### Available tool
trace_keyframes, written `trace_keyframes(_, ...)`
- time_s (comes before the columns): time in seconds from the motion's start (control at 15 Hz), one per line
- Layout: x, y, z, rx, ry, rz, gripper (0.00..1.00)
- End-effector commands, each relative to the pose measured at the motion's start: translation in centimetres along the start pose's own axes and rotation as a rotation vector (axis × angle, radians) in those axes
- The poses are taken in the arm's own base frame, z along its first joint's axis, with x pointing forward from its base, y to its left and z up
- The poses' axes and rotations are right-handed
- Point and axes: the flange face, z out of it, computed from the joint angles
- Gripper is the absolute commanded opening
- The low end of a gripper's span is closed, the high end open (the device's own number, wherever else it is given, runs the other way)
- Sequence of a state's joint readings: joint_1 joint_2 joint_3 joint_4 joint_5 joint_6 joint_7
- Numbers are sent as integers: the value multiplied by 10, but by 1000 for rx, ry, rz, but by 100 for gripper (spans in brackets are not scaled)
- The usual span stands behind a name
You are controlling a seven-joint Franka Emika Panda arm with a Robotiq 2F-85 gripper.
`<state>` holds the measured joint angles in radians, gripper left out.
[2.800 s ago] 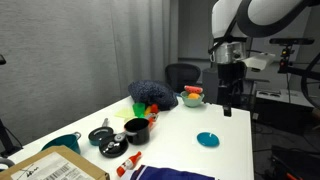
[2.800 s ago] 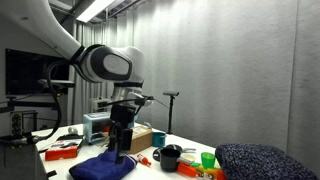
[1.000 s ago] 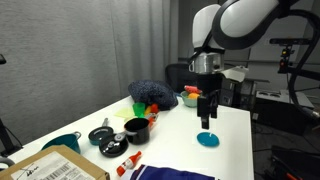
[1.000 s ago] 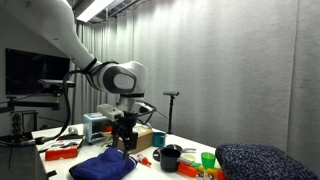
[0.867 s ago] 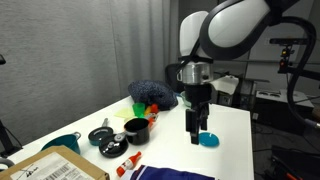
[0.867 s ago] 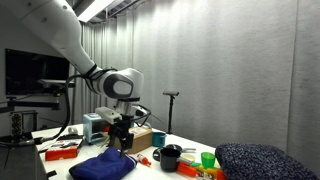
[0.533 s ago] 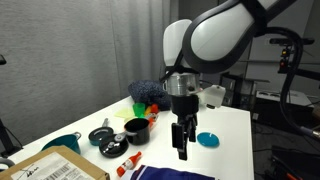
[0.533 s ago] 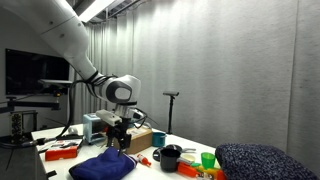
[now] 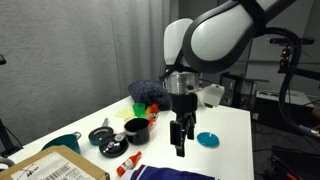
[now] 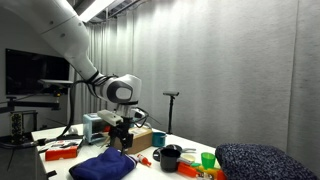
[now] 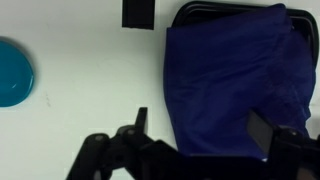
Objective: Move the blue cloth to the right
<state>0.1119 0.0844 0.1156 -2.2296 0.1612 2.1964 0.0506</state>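
Observation:
My gripper next moves down and further over the cloth to close there, since the cloth's edge facing the teal dish runs between my open fingers.
The blue cloth (image 11: pixel 235 80) is a wrinkly navy sheet lying on the white table; it also shows at the near edge in an exterior view (image 9: pixel 172 174) and bunched up in an exterior view (image 10: pixel 103 166). My gripper (image 11: pixel 200 125) is open and empty, and hangs above the cloth's near part. One finger (image 11: pixel 142 118) is over bare table beside the cloth's edge, the other over the cloth. In both exterior views the gripper (image 9: pixel 181 142) (image 10: pixel 122 142) points down, well above the table.
A small teal round dish (image 9: pixel 208 139) (image 11: pixel 12 72) lies beside the gripper. A black pot (image 9: pixel 135 128), a green cup (image 9: pixel 140 107) and a dark blue fuzzy mound (image 9: pixel 152 93) stand behind. A cardboard box (image 9: pixel 55 168) is at the near corner.
Over the last second the arm moved from above the teal dish toward the cloth and came lower. Since half a second ago it has barely moved.

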Motion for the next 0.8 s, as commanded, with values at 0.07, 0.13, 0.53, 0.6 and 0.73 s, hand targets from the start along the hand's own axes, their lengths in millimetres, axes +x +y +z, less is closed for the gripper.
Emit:
trace_keyframes(0.07,21,2,23,-17,64,72,100)
trace_keyframes(0.13,26,0,30,-19,75,82,100)
trace_keyframes(0.53,50,-12,85,34,5,80,74)
trace_keyframes(0.6,54,-14,91,35,-2,83,68)
trace_keyframes(0.73,62,-18,101,53,-15,76,51)
